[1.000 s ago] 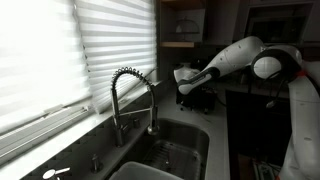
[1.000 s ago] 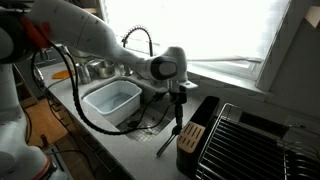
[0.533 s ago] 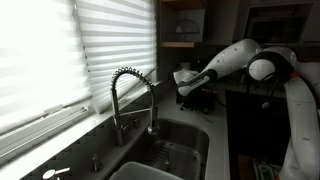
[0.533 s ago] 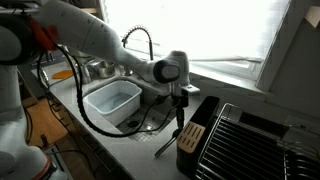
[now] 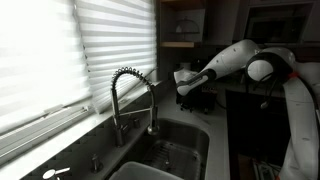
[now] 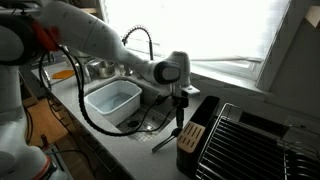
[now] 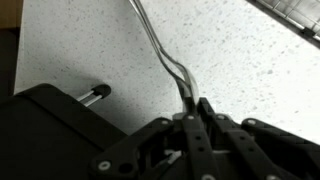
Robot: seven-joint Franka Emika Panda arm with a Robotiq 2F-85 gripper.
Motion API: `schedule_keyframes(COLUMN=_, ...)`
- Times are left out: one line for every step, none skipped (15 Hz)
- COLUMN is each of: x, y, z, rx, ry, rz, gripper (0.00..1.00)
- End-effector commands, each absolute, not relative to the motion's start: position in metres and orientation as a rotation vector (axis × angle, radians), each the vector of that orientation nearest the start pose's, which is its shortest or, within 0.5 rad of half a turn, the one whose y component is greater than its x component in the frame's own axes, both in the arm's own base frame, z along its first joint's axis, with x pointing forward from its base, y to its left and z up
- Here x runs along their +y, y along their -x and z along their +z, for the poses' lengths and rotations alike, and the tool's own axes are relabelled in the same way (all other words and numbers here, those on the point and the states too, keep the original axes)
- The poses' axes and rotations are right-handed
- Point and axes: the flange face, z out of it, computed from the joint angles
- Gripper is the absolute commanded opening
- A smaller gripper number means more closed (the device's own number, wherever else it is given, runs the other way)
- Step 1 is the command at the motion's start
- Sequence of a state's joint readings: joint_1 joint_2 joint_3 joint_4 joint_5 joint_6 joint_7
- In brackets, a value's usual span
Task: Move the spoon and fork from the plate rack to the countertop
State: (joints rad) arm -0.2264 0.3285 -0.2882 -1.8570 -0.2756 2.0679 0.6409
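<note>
The speckled countertop lies close below, so my gripper will next lower the slanting utensil a little more beside the black caddy (image 6: 192,130) and then let go of the utensil.
My gripper (image 6: 180,112) is shut on a slim silvery utensil (image 6: 165,140); I cannot tell whether it is the spoon or the fork. It slants down from the fingers toward the pale countertop (image 6: 132,146), its far end very low over it. In the wrist view the shut fingers (image 7: 195,112) clamp the curved metal stem (image 7: 160,50) over the speckled countertop (image 7: 250,70); it may be two stems together. The dark plate rack (image 6: 245,140) is just beside the gripper, with a black caddy (image 6: 192,130) at its end. A short metal tip (image 7: 95,92) sticks out of the caddy (image 7: 50,125).
The spring faucet (image 6: 140,40) rises behind the sink, which holds a white tub (image 6: 110,100). In an exterior view the faucet (image 5: 130,90) stands by the blinds, with the gripper (image 5: 183,90) at the dark rack (image 5: 197,98). Rack wires (image 7: 300,10) edge the wrist view.
The gripper has sunk a little and the held utensil has tilted flatter, its free end sliding outward. Nothing else moved.
</note>
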Motion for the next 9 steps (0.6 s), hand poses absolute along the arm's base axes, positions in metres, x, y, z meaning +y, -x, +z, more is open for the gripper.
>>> schedule_keyframes(x=-0.309, y=-0.539, z=0.341, rx=1.677, ry=2.974, rz=0.096, gripper=0.02)
schedule_keyframes(x=-0.311, y=-0.541, z=0.34, rx=1.674, ry=2.968, rz=0.089, gripper=0.02)
schedule_keyframes(x=-0.312, y=-0.541, z=0.34, rx=1.674, ry=2.966, rz=0.077, gripper=0.02)
schedule_keyframes(x=-0.313, y=-0.541, z=0.339, rx=1.674, ry=2.961, rz=0.077, gripper=0.02)
schedule_keyframes(x=-0.314, y=-0.541, z=0.338, rx=1.668, ry=2.965, rz=0.069, gripper=0.02)
schedule_keyframes(x=-0.316, y=-0.541, z=0.337, rx=1.65, ry=2.968, rz=0.081, gripper=0.02)
schedule_keyframes(x=-0.317, y=-0.541, z=0.336, rx=1.644, ry=2.957, rz=0.089, gripper=0.02)
schedule_keyframes(x=-0.319, y=-0.54, z=0.334, rx=1.639, ry=2.947, rz=0.102, gripper=0.02)
schedule_keyframes(x=-0.321, y=-0.54, z=0.332, rx=1.646, ry=2.931, rz=0.105, gripper=0.02)
